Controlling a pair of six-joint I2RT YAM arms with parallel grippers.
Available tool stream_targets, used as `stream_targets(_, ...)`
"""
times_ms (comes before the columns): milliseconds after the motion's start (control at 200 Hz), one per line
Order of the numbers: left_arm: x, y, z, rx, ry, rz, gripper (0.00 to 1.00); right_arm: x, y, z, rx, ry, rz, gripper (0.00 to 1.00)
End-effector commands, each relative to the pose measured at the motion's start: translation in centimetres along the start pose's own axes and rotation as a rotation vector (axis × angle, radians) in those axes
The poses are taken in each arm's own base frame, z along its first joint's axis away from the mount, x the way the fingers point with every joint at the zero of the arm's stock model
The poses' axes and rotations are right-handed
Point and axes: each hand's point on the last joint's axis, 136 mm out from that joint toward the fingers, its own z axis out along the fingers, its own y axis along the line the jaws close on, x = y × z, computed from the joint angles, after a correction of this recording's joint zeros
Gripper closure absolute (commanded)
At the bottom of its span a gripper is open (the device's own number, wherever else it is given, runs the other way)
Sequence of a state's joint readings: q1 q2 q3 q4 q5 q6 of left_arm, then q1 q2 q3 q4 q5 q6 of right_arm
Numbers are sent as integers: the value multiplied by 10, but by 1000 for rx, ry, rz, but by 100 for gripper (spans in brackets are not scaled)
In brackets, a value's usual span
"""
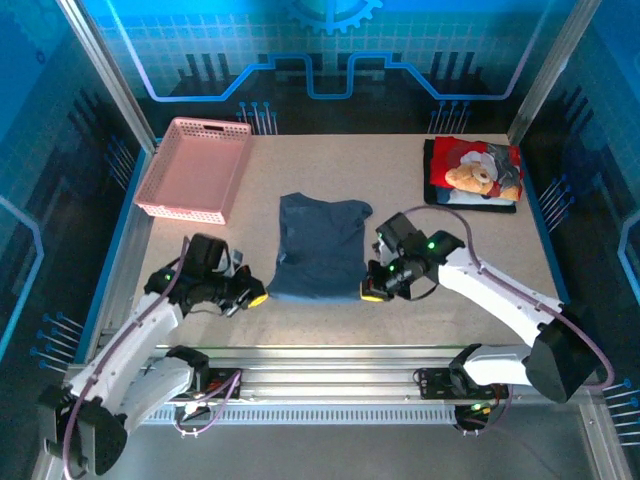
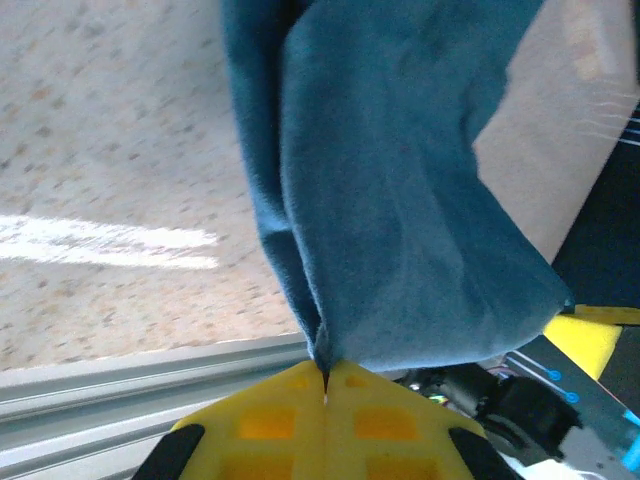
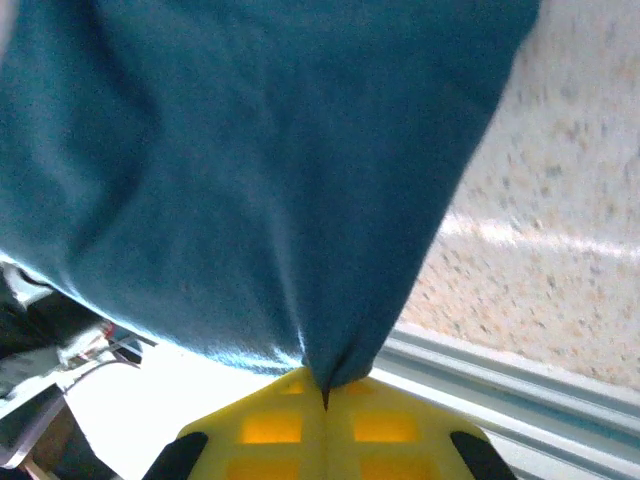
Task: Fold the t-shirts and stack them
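Note:
The t-shirt's far end lies outward, so I should next take the hem corner outward over the outstretched t-shirt with my left gripper and release it there.
A dark slate-blue t-shirt [image 1: 320, 245] lies in the middle of the table, its near hem lifted between both arms. My left gripper [image 1: 256, 297] is shut on the hem's near left corner; in the left wrist view the blue cloth [image 2: 400, 200] hangs pinched between the yellow fingers [image 2: 260, 425]. My right gripper [image 1: 374, 294] is shut on the near right corner, the blue cloth [image 3: 260, 170] gathered into its yellow fingers [image 3: 390, 425]. A folded red and black t-shirt with a teddy-bear print [image 1: 474, 174] lies at the far right.
A pink lattice basket [image 1: 196, 168] stands at the far left of the table. The metal rail of the near table edge [image 1: 320, 355] runs just behind both grippers. Bare tabletop [image 1: 320, 160] lies between basket and folded shirt.

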State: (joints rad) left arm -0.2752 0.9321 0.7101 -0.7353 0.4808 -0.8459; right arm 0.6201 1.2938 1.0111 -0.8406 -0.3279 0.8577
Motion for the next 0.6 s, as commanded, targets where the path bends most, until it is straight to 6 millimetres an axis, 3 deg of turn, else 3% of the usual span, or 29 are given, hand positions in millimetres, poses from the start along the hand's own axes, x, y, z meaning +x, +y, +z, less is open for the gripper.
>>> stream_targets(0,-17,-36,-8,53,14,33,100,-24,3,-18,16,-17,-26,100)
stream_targets(150,-67,-63,-11,126,-36,-3,100,-68,17,-26,-19,-33,-51,100)
stream_targets(315,-122,-91,-18,179,-95,1,100,-115,20,-25,-24,-30,-65,100)
stream_targets(595,-182,-100,-4,182,-108,-12,100,-173,9,-20,-12,-20,-61,100)
